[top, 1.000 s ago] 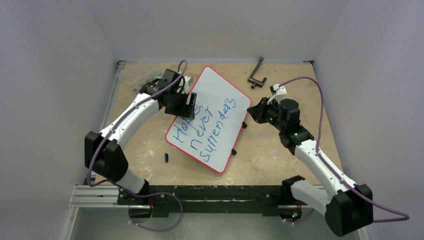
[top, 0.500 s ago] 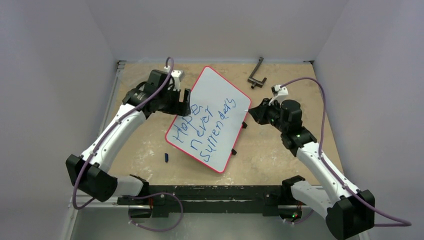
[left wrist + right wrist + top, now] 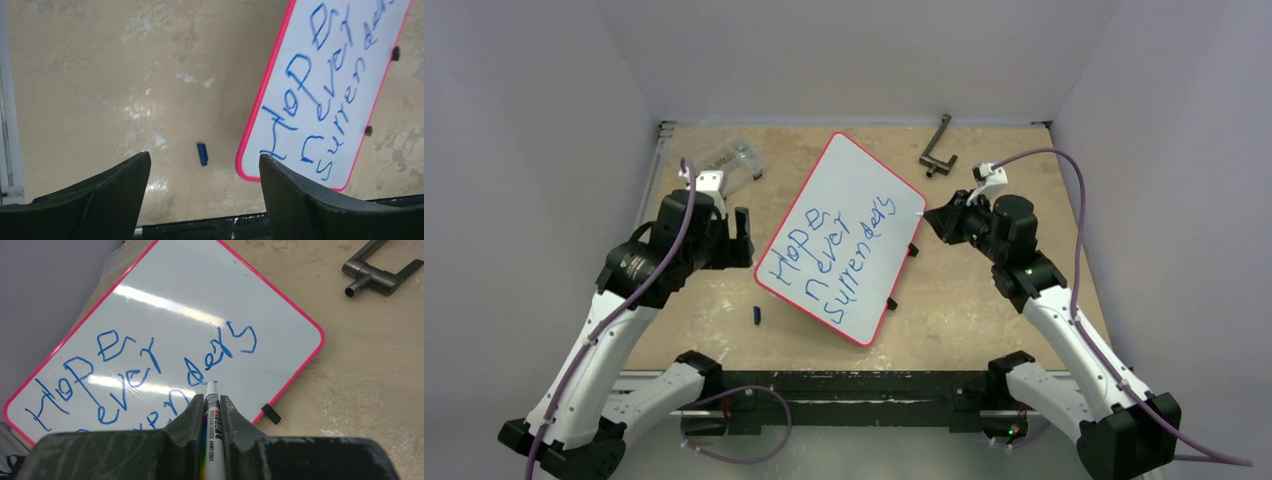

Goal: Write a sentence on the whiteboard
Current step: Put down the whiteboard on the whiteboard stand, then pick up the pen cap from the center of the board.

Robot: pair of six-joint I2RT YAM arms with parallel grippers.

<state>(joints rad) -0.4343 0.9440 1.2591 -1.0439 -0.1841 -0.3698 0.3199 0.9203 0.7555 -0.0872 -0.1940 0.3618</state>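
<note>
The marker's tip is bare, and the small blue cap point(image 3: 757, 315) point(image 3: 202, 154) lies below my left gripper and nearer my base. The left gripper moves down and back onto it next.
The whiteboard point(image 3: 854, 215) lies tilted on the table, white with a red rim and black clips; it also shows in the left wrist view point(image 3: 340, 95) and the right wrist view point(image 3: 200, 305). The sentence point(image 3: 829, 260) in blue reads "Hope never surrenders" in three slanted lines point(image 3: 145, 370). My right gripper point(image 3: 932, 218) is shut on a white marker point(image 3: 211, 425), tip above the board's right edge. My left gripper point(image 3: 742, 240) is open and empty, left of the board point(image 3: 205, 165). A small blue cap point(image 3: 757, 315) lies on the table point(image 3: 202, 153).
A clear plastic box point(image 3: 729, 158) lies at the back left. A dark metal bracket point(image 3: 937, 150) lies at the back right, also in the right wrist view point(image 3: 375, 270). The black base rail point(image 3: 844, 385) runs along the table's near edge.
My left arm has pulled back from the board's upper left edge toward the near left. My right gripper with the marker has barely moved.
</note>
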